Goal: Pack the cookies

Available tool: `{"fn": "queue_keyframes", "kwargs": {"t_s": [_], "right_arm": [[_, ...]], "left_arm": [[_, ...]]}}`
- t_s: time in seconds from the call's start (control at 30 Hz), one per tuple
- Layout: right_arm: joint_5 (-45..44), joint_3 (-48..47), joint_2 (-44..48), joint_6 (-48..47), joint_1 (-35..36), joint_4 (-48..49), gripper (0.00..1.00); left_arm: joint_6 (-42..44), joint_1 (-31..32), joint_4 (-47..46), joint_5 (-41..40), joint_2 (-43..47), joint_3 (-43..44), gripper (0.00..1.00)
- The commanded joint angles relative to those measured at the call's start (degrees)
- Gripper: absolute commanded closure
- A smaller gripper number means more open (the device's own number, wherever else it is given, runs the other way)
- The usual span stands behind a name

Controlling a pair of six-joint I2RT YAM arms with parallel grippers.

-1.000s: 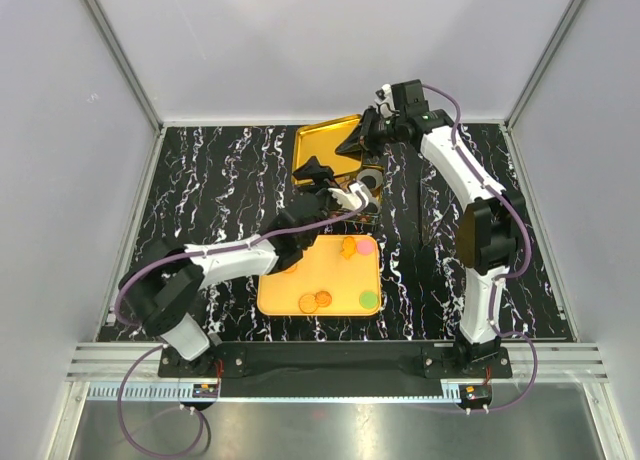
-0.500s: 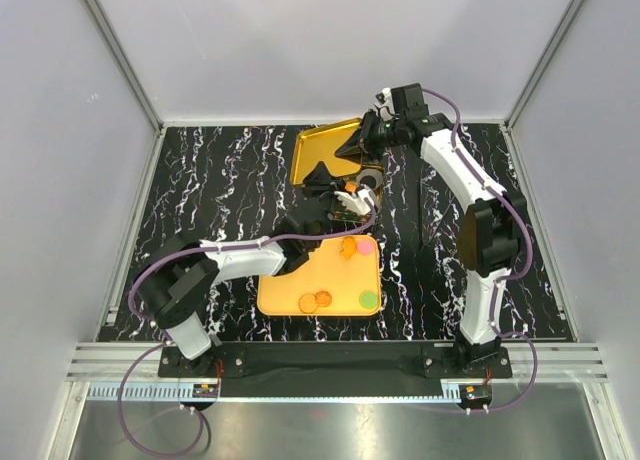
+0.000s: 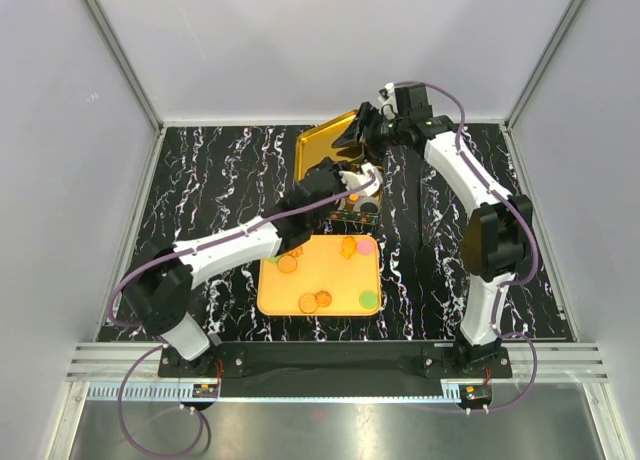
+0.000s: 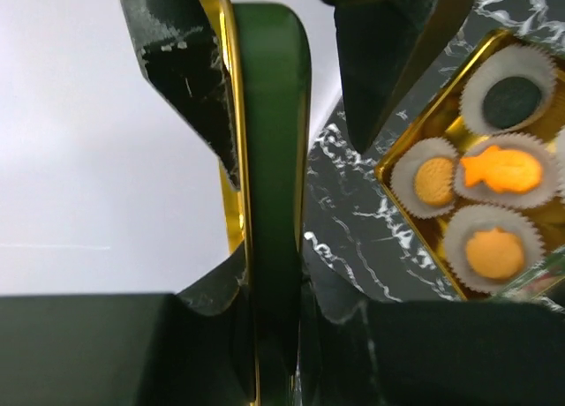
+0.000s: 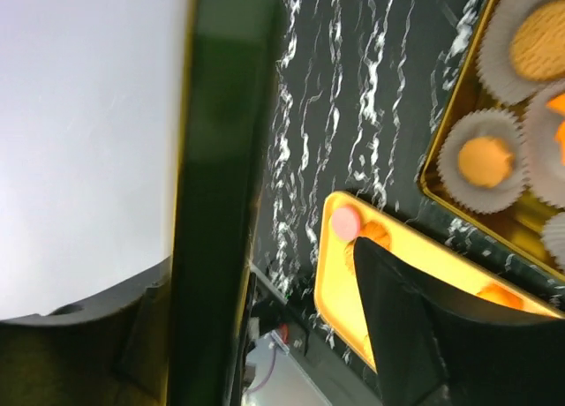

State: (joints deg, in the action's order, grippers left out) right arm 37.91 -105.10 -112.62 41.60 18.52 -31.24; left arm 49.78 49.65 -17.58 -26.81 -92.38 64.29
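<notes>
The gold box stands open, so I should next turn my left gripper to tip the lid gold side down, lower it onto the box's open top (image 3: 360, 202) (image 4: 497, 172) and let go.
Loose cookies lie on the yellow tray (image 3: 270, 295): orange ones (image 3: 316, 301), a pink one (image 3: 366, 247) and a green one (image 3: 368, 299). More cookies (image 4: 494, 253) sit in white paper cups inside the gold box (image 3: 356, 208). The box's lid (image 3: 322, 145), gold inside with a dark green rim (image 4: 274, 159), stands tilted up behind the box. My left gripper (image 3: 345, 183) (image 4: 274, 274) is shut on the lid's rim. Up at the lid's far edge, my right gripper (image 3: 362, 132) (image 5: 265, 274) is open; the lid (image 5: 221, 159) lies against one jaw, clear of the other.
The black marbled tabletop (image 3: 220, 180) surrounds the tray and box. Grey walls close in the far and side edges. The yellow tray (image 5: 335, 282) lies just in front of the gold box (image 5: 441, 185).
My left gripper closed on the lid's rim and reached farther. My right gripper, shut on the lid until half a second ago, has opened and let go.
</notes>
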Motion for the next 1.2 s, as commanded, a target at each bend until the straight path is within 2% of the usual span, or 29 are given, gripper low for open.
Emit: {"fn": "queue_keyframes", "kwargs": {"t_s": [0.0, 0.17, 0.27, 0.43, 0.53, 0.57, 0.6, 0.67, 0.73, 0.77, 0.87, 0.97, 1.03, 1.1, 1.17], "right_arm": [[-5.46, -2.65, 6.61, -3.29, 0.11, 1.26, 0.25], [-7.94, -2.22, 10.48, -0.04, -4.53, 5.75, 0.15], [-11.45, -0.46, 13.82, 0.41, -6.3, 7.95, 0.12], [-18.48, 5.6, 19.71, 0.49, -9.38, 11.72, 0.09], [-20.59, 9.55, 21.56, 0.23, -10.52, 13.4, 0.09], [-21.03, 10.35, 21.82, -0.55, -10.53, 13.49, 0.09], [-21.38, 12.35, 22.09, -1.08, -10.53, 14.53, 0.08], [-20.43, 15.26, 22.7, -2.05, -10.53, 16.82, 0.08], [-19.72, 20.71, 23.32, -2.32, -10.53, 21.12, 0.07], [-19.72, 24.12, 23.76, -2.23, -10.53, 22.27, 0.07], [-19.89, 28.53, 23.32, -2.93, -10.52, 25.0, 0.07], [-19.98, 31.52, 22.45, -3.9, -10.44, 26.49, 0.09], [-19.81, 32.85, 21.83, -4.16, -10.44, 27.81, 0.09], [-19.19, 34.43, 20.78, -4.25, -10.18, 28.69, 0.11], [-19.8, 35.05, 19.64, -5.39, -9.21, 28.7, 0.11]], "left_arm": [[-8.99, 0.27, 9.29, 6.58, 4.22, 7.07, 1.0], [-17.76, 0.27, 19.32, 10.54, 3.35, 13.47, 1.0], [-23.91, 0.19, 24.78, 12.21, 2.38, 16.73, 1.0], [-32.18, -1.13, 33.74, 22.04, 0.63, 25.78, 1.0], [-40.52, -4.2, 37.0, 31.44, -1.05, 31.05, 1.0], [-45.86, -5.34, 37.18, 34.25, -1.57, 31.77, 1.0], [-48.96, -8.14, 36.84, 40.11, -2.01, 32.56, 1.0], [-59.03, -11.14, 35.52, 48.64, -4.12, 34.05, 1.0], [-68.44, -15.53, 34.11, 53.32, -8.05, 35.89, 1.0], [-71.72, -17.11, 32.98, 59.44, -9.39, 35.82, 1.0], [-84.9, -21.6, 22.19, 69.22, -14.05, 32.06, 1.0], [-92.91, -23.8, 13.3, 73.46, -17.99, 29.24, 1.0], [-101.4, -24.95, 3.12, 75.49, -19.67, 26.6, 1.0], [-106.18, -25.91, -5.57, 77.87, -22.48, 24.48, 1.0], [-111.81, -26.62, -9.73, 79.27, -25.37, 23.78, 1.0]]}}
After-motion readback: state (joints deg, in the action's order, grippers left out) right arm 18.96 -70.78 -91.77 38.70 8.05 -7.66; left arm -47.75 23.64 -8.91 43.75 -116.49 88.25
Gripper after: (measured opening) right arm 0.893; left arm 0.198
